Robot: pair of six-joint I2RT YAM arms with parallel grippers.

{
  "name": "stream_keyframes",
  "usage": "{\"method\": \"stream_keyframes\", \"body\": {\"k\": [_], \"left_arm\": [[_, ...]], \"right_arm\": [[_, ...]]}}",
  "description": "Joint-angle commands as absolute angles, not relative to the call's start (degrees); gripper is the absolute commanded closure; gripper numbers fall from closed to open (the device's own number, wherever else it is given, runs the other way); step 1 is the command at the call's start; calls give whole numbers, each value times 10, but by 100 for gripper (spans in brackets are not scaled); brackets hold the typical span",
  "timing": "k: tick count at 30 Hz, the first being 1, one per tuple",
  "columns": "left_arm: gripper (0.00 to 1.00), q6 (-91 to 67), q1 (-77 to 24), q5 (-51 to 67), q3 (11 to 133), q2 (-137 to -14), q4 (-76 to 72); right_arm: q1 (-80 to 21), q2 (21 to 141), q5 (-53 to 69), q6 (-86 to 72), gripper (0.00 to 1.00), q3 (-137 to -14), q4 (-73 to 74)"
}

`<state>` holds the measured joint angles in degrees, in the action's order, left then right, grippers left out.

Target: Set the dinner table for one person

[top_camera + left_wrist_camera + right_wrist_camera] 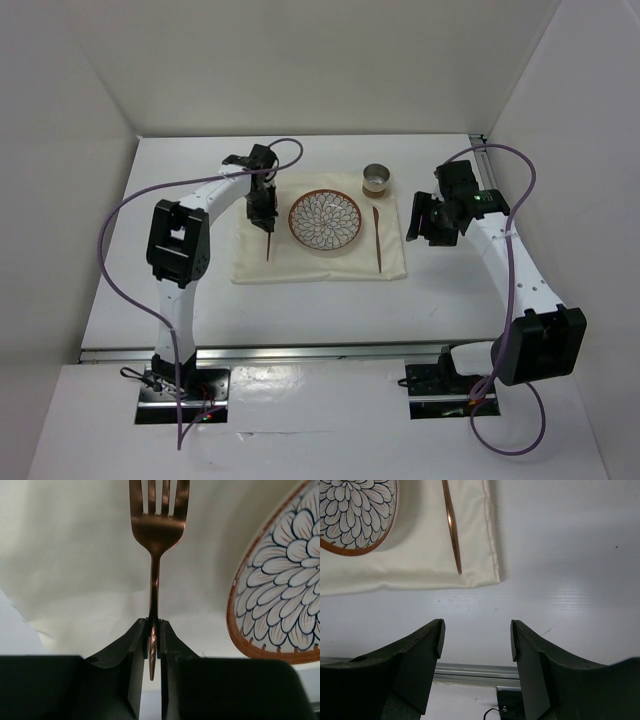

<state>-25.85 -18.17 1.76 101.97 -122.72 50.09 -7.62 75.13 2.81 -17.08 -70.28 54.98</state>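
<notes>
My left gripper carries the copper fork down beside the floral plate next.
The white dinner table (460, 290) carries a cream cloth (300, 265). On the cloth sits a floral plate with a brown rim (326, 222). My left gripper (263, 212) is at the cloth's left part, left of the plate, and is shut on the handle of a copper fork (268, 242). In the left wrist view the jaws (154, 624) pinch the fork (158, 530), its tines pointing away over the cloth. A thin copper utensil (377, 238) lies on the cloth right of the plate. My right gripper (420, 220) is open and empty, just off the cloth's right edge (476, 635).
A small metal cup (377, 180) stands at the cloth's back right corner. White walls close in the table at the left, back and right. A metal rail (300, 350) runs along the near edge. The plate (355, 515), utensil (452, 530) and cloth corner (485, 575) show in the right wrist view.
</notes>
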Motion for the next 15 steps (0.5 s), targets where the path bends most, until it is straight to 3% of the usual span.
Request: {"method": "stream_keyframes", "body": {"k": [1,11,12,13,15], "left_arm": [[100,-265,-171,24,1037,-1242,479],[98,-283,-171,2,1042,-1275,477],[88,-283,-176,-4,1042,-1275,477],[68,-283,-181,-10,1042,-1275,477],[50,-283,-186,-27,1042,-1267,483]], "right_arm": [[-78,741,28,-179,33,-724,548],[-83,746,18,-179,33,-724,548],[-83,746,18,-179,31,-724,548],[-83,746,18,-179,29,-724,548],[-83,751,18,-179,22,-729,553]]}}
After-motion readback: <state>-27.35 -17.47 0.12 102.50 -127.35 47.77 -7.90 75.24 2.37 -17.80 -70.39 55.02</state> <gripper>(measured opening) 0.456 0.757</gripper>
